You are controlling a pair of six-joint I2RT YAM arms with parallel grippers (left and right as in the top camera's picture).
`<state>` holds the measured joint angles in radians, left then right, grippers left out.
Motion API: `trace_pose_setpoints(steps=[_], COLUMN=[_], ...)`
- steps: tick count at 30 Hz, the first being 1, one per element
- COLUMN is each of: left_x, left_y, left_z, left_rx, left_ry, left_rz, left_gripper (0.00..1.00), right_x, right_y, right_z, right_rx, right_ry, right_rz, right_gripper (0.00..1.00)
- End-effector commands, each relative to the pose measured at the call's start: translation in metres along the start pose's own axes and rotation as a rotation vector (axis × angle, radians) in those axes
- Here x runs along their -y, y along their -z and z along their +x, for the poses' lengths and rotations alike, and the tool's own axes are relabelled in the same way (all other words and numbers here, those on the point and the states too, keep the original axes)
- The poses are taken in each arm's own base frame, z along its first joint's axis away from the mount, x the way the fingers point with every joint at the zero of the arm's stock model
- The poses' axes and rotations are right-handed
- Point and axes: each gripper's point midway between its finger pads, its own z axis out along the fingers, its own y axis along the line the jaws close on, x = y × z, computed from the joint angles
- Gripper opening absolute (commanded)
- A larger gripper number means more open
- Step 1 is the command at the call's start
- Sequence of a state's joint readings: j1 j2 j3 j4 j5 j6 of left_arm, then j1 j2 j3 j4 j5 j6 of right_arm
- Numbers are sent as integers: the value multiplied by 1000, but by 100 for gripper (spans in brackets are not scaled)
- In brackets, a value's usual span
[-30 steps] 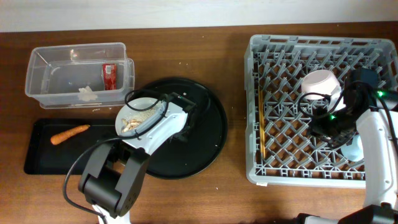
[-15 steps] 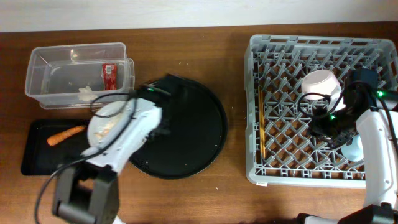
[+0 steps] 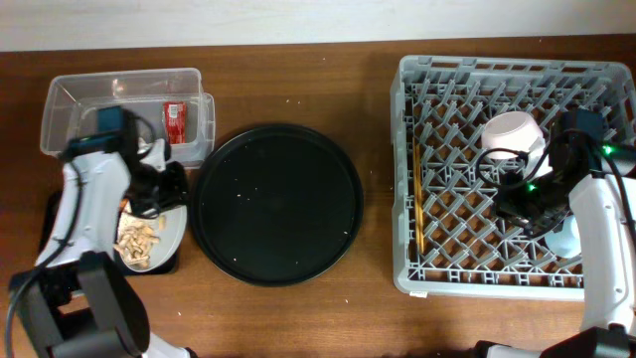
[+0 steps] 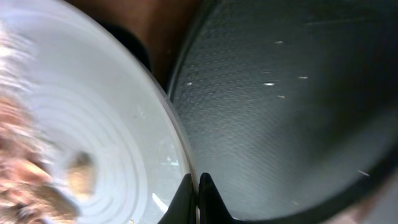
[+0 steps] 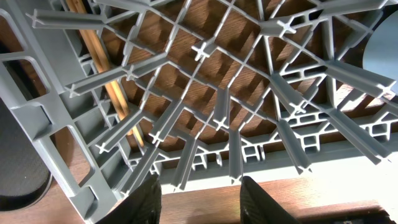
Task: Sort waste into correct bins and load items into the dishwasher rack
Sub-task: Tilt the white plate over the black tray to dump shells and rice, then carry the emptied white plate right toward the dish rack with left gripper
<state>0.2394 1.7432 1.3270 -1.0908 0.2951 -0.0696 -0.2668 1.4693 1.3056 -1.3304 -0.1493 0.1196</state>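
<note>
Scraps lie on the plate (image 3: 164, 234), so I will tip it over the shallow black tray. Then I will carry the plate upright with my left gripper into the rack's wires beside the chopsticks.
My left gripper (image 3: 165, 203) (image 4: 198, 186) is shut on the rim of the grey-white plate (image 3: 164, 234) (image 4: 93, 124). It holds the plate over the shallow black tray (image 3: 48, 227), beside the round tray. Beige food scraps (image 3: 135, 242) (image 4: 25, 168) lie on the plate. The carrot is hidden. The clear tub (image 3: 89, 99) holds the red wrapper (image 3: 175, 121) and some tissue (image 3: 151, 149). My right gripper (image 3: 534, 212) (image 5: 202, 199) hangs open and empty over the dishwasher rack (image 3: 402, 179) (image 5: 217, 124). In the rack are the white bowl (image 3: 512, 134), the chopsticks (image 3: 418, 199) (image 5: 112, 93) and the light-blue cup (image 3: 566, 239) (image 5: 382, 43).
A large round black tray (image 3: 276, 204) (image 4: 298, 93) with a few crumbs lies between the bins and the rack. Bare wooden table runs along the back and the front edge.
My left arm has swung left, carrying the plate with its scraps off the round tray to above the shallow black tray, covering the carrot. The right arm has not moved.
</note>
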Motion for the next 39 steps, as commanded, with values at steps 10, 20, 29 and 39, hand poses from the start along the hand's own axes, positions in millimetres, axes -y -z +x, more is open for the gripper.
trace_pose_setpoints(steps=[10,20,29,39], left_x=[33,13,-10,-39], left_y=[91,123,130,113], left_z=[-28,-27,-29,-26], left_rx=[259,312,361,331], left_ry=[-29,112,167,248], left_rz=[761,916,905,757], left_gripper=[0,0,0,0], right_x=[-1,-1,-1,-1], right_y=[1,1,1,1], right_z=[1,1,1,0], right_rx=[7,7,7,10], right_ry=[8,8,11,11], right_rz=[-9,-9,-9,-9], right_gripper=[41,41,41,41])
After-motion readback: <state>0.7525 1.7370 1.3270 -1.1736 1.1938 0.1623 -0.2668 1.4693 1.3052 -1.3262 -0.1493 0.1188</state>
